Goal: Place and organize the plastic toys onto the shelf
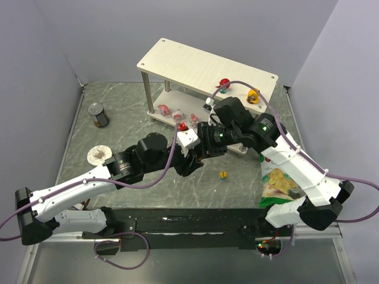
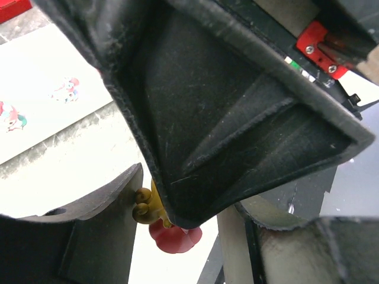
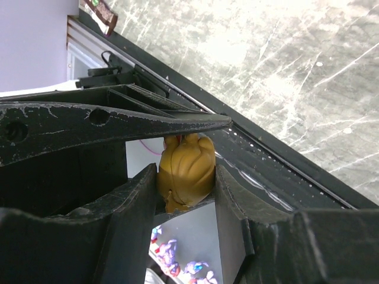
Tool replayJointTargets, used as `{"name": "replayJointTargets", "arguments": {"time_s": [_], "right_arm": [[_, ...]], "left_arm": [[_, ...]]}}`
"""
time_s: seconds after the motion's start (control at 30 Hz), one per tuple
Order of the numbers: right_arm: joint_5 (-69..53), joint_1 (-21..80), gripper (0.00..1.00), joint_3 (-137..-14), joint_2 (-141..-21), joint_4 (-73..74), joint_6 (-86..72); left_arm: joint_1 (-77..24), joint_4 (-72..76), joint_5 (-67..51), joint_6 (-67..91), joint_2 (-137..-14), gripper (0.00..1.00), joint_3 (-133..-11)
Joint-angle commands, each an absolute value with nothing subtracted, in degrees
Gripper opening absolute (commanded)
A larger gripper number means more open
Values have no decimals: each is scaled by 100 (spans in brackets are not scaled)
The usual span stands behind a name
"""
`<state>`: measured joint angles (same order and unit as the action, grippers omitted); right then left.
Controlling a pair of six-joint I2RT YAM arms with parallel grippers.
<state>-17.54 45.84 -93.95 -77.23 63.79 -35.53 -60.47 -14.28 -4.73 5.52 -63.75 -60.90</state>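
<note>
The bare top board beside the red toy is outward of my gripper, so my left gripper needs to swing outward next and let go of the brown-yellow toy [image 3: 185, 168] there.
In the right wrist view my right gripper [image 3: 186, 177] is shut on a brown-yellow toy [image 3: 185, 168], one finger on each side. My left gripper [image 2: 186, 204] reaches in around the same toy [image 2: 155, 214], which has a pink base. Its jaws are closed on the toy, one finger [image 2: 89, 236] on each side [image 2: 278, 248]. The two grippers meet in mid-air in front of the shelf [image 1: 195, 65]. The shelf's top board carries a red toy [image 1: 223, 84] and a yellow toy [image 1: 253, 96]. Pink-and-white toys [image 1: 170, 110] stand on its lower board.
A small yellow-blue toy [image 1: 222, 175] lies on the table near the grippers. A green chips bag [image 1: 278, 186] lies at the right under the right arm. One can [image 1: 98, 115] stands at the far left, with a flat white disc nearer.
</note>
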Motion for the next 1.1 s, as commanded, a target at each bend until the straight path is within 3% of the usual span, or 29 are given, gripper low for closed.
{"name": "replayJointTargets", "arguments": {"time_s": [0.0,0.13,0.23,0.5,0.73,1.07], "right_arm": [[-1434,4544,50,-9431,-7357,6144,-3656],[-1169,4474,66,-9369,-7111,5828,-3823],[-1029,4412,70,-9378,-6961,5669,-3902],[-633,4123,72,-9361,-6645,5520,-3982],[-633,3982,72,-9053,-6311,5397,-3981],[-896,3955,73,-8552,-5722,5177,-3455]], "left_arm": [[-6047,-1108,-185,676,-6249,18,-6214],[-6047,-1107,-141,756,-6205,17,-6188],[-6047,-1099,-88,808,-6161,17,-6161],[-5819,-1090,624,1484,-6143,17,-6433],[-4476,-870,-219,2328,-6407,15,-7170],[-3648,-71,-615,2443,-7487,17,-8288]]}}
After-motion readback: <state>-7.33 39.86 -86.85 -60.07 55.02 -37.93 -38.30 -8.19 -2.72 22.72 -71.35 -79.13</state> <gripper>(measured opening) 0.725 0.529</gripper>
